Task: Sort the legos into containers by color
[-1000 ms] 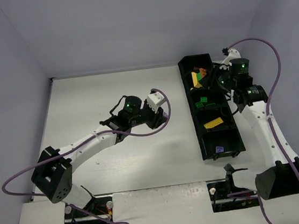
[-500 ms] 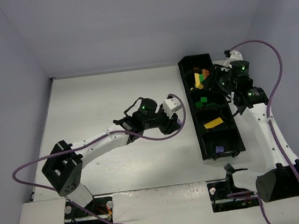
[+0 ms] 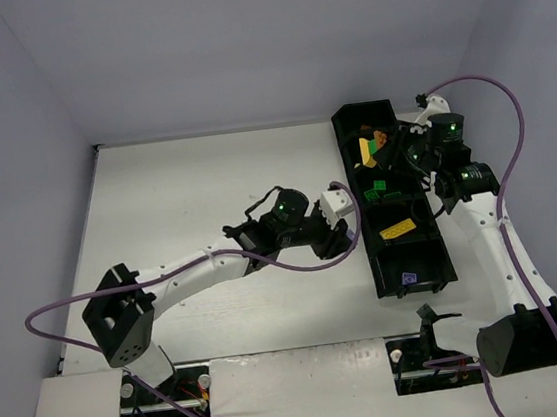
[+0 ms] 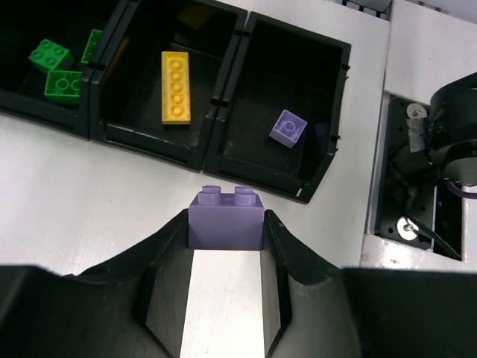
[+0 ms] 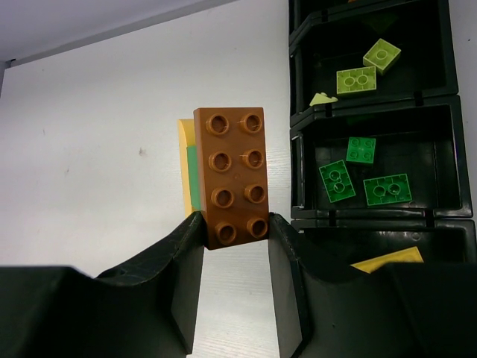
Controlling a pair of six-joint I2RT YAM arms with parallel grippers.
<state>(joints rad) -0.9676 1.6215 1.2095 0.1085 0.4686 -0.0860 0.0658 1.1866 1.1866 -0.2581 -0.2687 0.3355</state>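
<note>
I will next move my left gripper right in the top view and down, to let go in the container section holding a matching lilac brick point(image 3: 393, 275) below.
My left gripper point(image 4: 226, 224) is shut on a lilac lego point(image 4: 226, 218), studs pointing away, just short of the black containers point(image 4: 223, 97). The nearest compartment holds a small lilac brick point(image 4: 287, 127). Beside it lie a long yellow brick point(image 4: 177, 87) and then green bricks point(image 4: 51, 54). My right gripper point(image 5: 235, 227) is shut on a brown lego point(image 5: 232, 175) that has green and yellow layers stuck behind it. It hangs left of the tray point(image 5: 365, 102), whose compartments hold lime bricks point(image 5: 356, 79) and green bricks point(image 5: 337, 181). From above, the left gripper point(image 3: 336, 224) is beside the tray point(image 3: 369, 248) and the right gripper point(image 3: 393, 150) is over its far part.
The tray runs along the right side of the white table point(image 3: 204, 177), with the right arm point(image 3: 493, 234) beside it. The right arm's base plate point(image 4: 432, 186) lies just past the tray's near end. Purple cables loop off both arms. Grey walls enclose the table.
The left arm has swung right across the table, carrying the lilac lego up to the tray's left side. The right gripper has shifted only slightly over the far compartments.
</note>
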